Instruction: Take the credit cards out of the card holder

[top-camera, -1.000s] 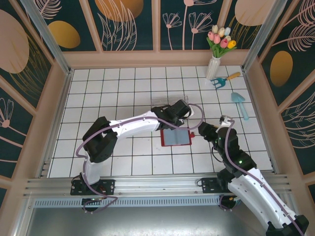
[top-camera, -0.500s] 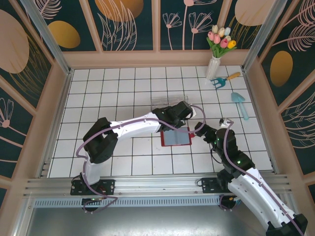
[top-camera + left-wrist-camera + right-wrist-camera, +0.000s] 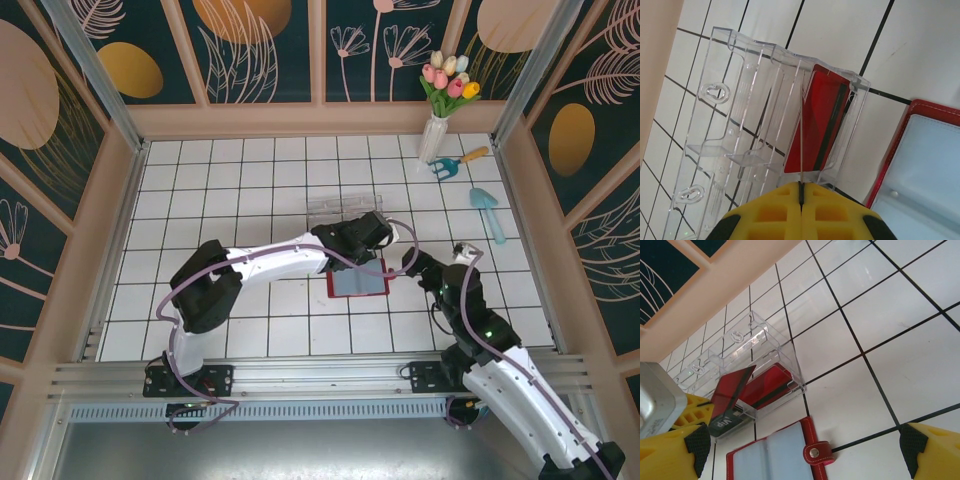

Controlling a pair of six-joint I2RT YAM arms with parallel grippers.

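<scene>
My left gripper comes down next toward the red card lying in the clear plastic box, which lies below the gripper, and releases the held card's edge.
The red card holder (image 3: 358, 284) lies open on the tiles, grey-blue inside (image 3: 771, 456), its red tab (image 3: 816, 453) pointing right; its corner (image 3: 935, 165) shows in the left wrist view. My left gripper (image 3: 383, 240) is shut on a red card (image 3: 732, 387), seen edge-on (image 3: 801, 135) between the yellow fingertips (image 3: 790, 200). It holds the card over the near end of a clear plastic box (image 3: 335, 207), where another red card (image 3: 817, 120) lies. A dark card marked VIP (image 3: 722, 424) sits at the box's near end. My right gripper (image 3: 800, 460) stands open just right of the holder (image 3: 415, 262).
A white vase of tulips (image 3: 440, 120) stands at the back right, with a toy rake (image 3: 458, 160) and a blue trowel (image 3: 490, 212) beside it. Wooden walls (image 3: 110, 200) ring the tiled floor.
The left gripper has shifted a little toward the near right with the card. The right gripper reached left toward the holder, then eased slightly back.
</scene>
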